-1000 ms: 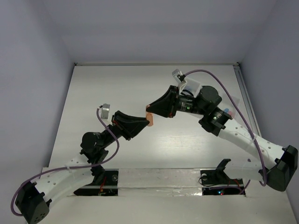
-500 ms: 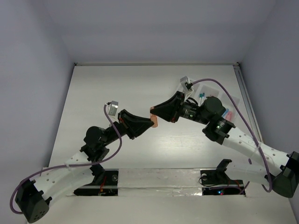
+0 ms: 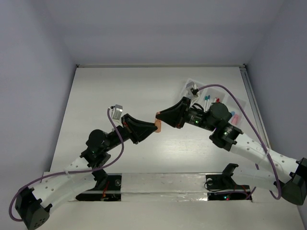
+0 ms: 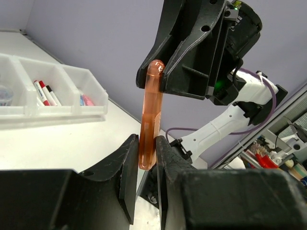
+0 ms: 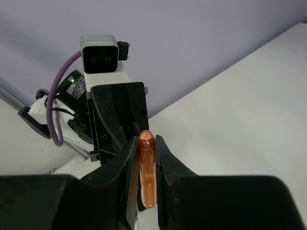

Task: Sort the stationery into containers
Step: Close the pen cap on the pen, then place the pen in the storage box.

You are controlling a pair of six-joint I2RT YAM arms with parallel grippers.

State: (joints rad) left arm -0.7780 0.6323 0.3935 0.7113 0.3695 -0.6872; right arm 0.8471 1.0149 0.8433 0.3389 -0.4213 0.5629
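The container section holding a similar pink piece is below my right gripper and to its right in the top view, so the gripper swings over, lowers and releases next.
A slim orange piece point(image 3: 158, 124) hangs above the table's middle, gripped at both ends. My left gripper point(image 3: 154, 127) is shut on its lower end point(image 4: 149, 115). My right gripper point(image 3: 161, 118) is shut on its rounded upper end point(image 5: 147, 172). In the left wrist view my left gripper point(image 4: 146, 143) sits below the right gripper point(image 4: 160, 72). In the right wrist view my right gripper point(image 5: 145, 143) faces the left arm's fingers point(image 5: 115, 124). The white three-compartment tray point(image 3: 243, 106) lies at the right, partly hidden by the right arm.
The tray point(image 4: 29, 109) holds red-capped pens point(image 4: 43, 91) in its middle compartment and a pink piece point(image 4: 87, 99) in an end one. Teal-capped pens point(image 3: 206, 100) show from above. The enclosure's walls stand close round the table.
Both grippers stay on the orange piece and have shifted slightly right. The right arm's wrist and elbow have swung down, uncovering more of the tray.
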